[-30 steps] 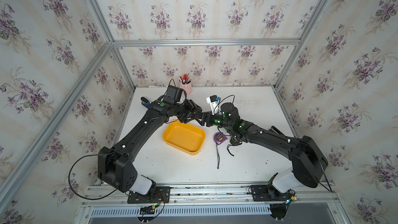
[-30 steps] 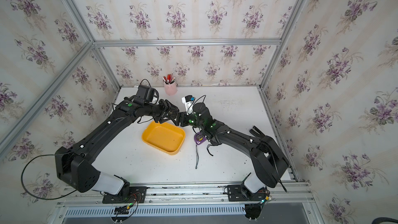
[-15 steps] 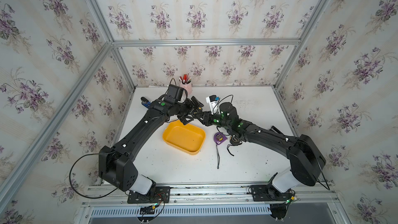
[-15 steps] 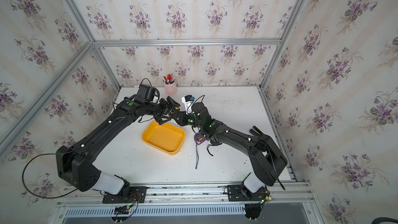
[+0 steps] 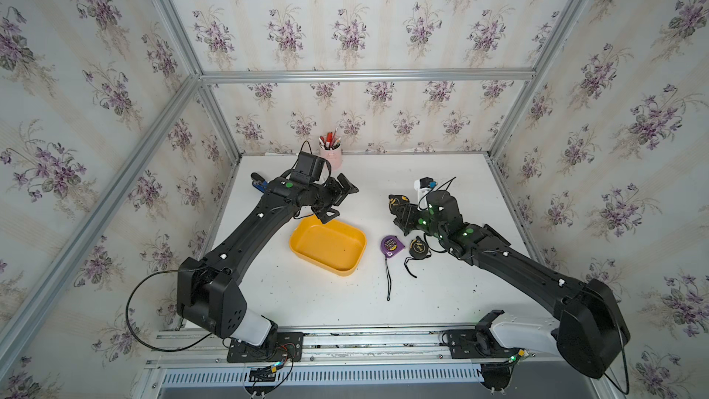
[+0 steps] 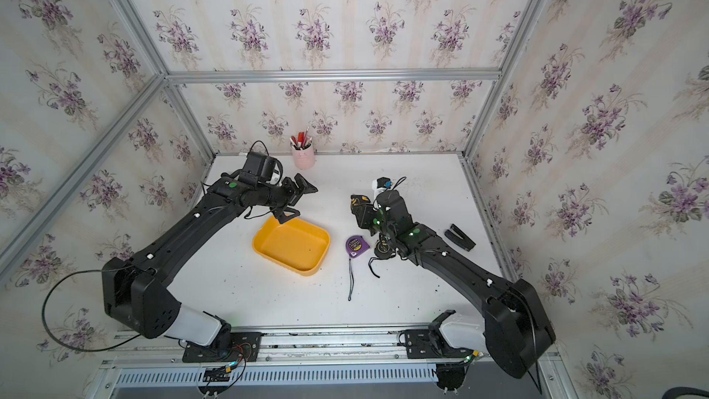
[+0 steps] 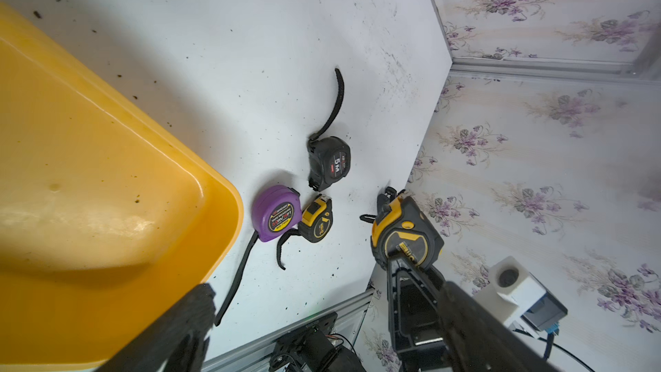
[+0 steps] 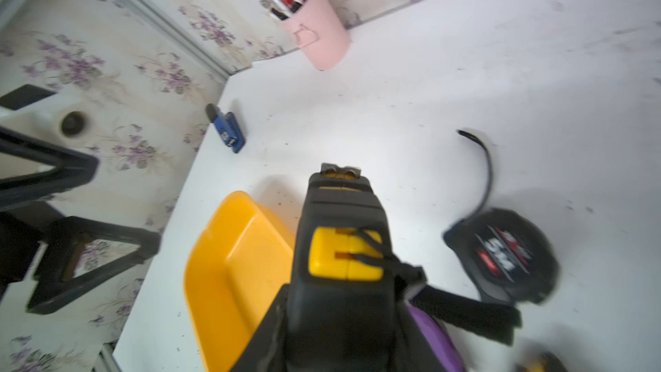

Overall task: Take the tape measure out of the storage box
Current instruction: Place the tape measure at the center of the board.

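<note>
My right gripper should next move away from the box (image 5: 326, 243), go down and let go, because bare tabletop beside the small tape measure is below it, farther from the box.
The yellow storage box (image 5: 326, 243) (image 6: 291, 243) lies empty on the white table. My right gripper (image 5: 399, 205) (image 8: 339, 316) is shut on a black and yellow tape measure (image 5: 397, 200) (image 7: 404, 237) (image 8: 343, 245), held in the air right of the box. My left gripper (image 5: 338, 201) (image 7: 329, 323) stands open and empty above the box's far edge. A purple tape measure (image 5: 392, 243) (image 7: 275, 212) and a small black and yellow one (image 5: 418, 247) (image 7: 316, 220) lie on the table right of the box. A black one (image 7: 329, 162) (image 8: 508, 255) lies beyond them.
A pink pen cup (image 5: 330, 155) (image 8: 318, 41) stands at the back wall. A blue object (image 5: 259, 185) (image 8: 229, 130) lies by the left edge. A black wedge-shaped piece (image 6: 460, 237) lies near the right edge. Black wrist straps (image 5: 388, 278) trail toward the front.
The two grippers met over the box's far right corner. My left gripper has opened. My right gripper has shut on the tape measure and carried it right.
</note>
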Controlling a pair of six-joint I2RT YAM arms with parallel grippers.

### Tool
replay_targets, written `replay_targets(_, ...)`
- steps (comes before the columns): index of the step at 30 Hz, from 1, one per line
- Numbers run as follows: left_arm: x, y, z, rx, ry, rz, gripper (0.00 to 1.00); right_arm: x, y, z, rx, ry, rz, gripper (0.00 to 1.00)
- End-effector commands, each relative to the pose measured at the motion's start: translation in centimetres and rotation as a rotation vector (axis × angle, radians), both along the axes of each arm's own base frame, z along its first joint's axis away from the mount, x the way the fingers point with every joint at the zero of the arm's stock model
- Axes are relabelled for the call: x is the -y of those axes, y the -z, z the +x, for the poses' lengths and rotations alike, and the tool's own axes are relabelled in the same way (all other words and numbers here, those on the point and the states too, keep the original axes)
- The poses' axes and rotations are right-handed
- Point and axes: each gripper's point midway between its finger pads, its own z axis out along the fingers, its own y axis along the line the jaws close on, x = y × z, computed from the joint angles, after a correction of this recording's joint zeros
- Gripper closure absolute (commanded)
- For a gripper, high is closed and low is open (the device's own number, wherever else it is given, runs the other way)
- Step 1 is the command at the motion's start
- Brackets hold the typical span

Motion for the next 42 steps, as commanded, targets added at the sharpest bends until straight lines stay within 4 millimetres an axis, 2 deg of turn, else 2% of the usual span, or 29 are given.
replay_targets(1,-1.2,1.1,-0.1,0.014,0.005,0.088,0.00,4.9,3.6,-0.7,-0.120,0.142,-0.085,0.77)
replay_targets(5,-1.8,2.6,-0.2,-0.004,0.005,0.138,0.00,7.6,6.1,-1.0,-0.207,0.232,-0.093,0.77)
replay_targets(10,-2.2,3.9,-0.5,-0.029,0.005,0.162,0.00,9.4,8.5,-0.9,-0.289,0.314,-0.096,0.77)
replay_targets(19,-2.5,4.5,-0.9,-0.045,0.012,0.185,0.00,9.5,11.4,0.2,-0.373,0.341,-0.072,0.77)
replay_targets(30,-3.4,5.3,-1.0,-0.047,0.003,0.238,0.00,10.1,13.3,1.0,-0.433,0.364,-0.067,0.74)
replay_targets(36,-3.6,5.7,-0.9,-0.048,0.006,0.260,0.00,10.4,13.8,0.6,-0.456,0.374,-0.073,0.62)
replay_targets(40,-4.1,5.8,-0.9,-0.041,0.012,0.296,0.00,10.6,14.1,0.1,-0.474,0.382,-0.076,0.39)
replay_targets(42,-4.3,5.9,-0.9,-0.039,0.014,0.311,0.00,10.6,14.2,-0.1,-0.477,0.383,-0.073,0.32)
